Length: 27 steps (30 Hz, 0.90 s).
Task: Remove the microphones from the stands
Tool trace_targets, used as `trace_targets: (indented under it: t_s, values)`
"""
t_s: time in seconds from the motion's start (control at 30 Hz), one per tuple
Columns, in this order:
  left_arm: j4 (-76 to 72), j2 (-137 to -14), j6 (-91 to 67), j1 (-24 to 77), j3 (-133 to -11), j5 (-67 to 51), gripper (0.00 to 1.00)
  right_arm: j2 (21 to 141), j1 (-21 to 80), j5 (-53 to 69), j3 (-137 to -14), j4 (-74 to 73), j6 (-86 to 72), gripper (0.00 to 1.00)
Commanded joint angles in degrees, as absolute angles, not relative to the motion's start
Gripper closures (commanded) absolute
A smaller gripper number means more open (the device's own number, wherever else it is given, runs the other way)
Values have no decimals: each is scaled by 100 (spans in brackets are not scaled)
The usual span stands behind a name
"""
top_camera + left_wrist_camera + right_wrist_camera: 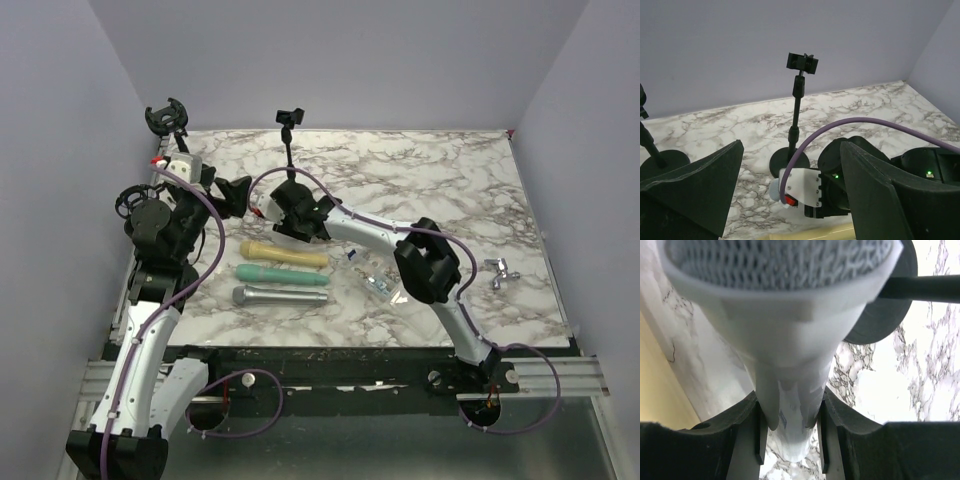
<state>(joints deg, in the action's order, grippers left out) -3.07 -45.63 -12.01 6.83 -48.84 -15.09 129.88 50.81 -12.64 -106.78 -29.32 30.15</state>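
The bare piece of marble between the stand's base (887, 315) and the cream microphone is clear, so the robot's right gripper should lower to it next and release the white microphone.
The black microphone stand (288, 150) stands at the back of the table, its clip (290, 117) empty. My right gripper (272, 213) is low beside the stand's base and shut on a white microphone (785, 340), held by its handle between both fingers (745, 440); its mesh head fills the top of the right wrist view. The stand's base (887, 315) lies just behind it. My left gripper (237, 193) is open and empty, just left of the right gripper. In the left wrist view the stand (797, 115) and the microphone's pale head (774, 190) show between the spread fingers (695, 190).
Three microphones lie side by side on the marble: cream (283, 255), green (283, 272) and grey (280, 296). A second black stand (168, 120) is at the back left corner. Clear plastic pieces (375, 283) and a metal fitting (500, 272) lie to the right.
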Motion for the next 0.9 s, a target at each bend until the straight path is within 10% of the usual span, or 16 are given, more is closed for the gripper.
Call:
trace_targets:
  t_s: [0.0,0.87]
  values:
    - [-423,-4579,-1046,668,-4889,-1288,19,13291,5115,-1494,-11000,-3089,3259,93]
    - [-457,-4632,-1081,659,-4870,-1294,19,14119,5200,-783,-11765,-3128,3410,86]
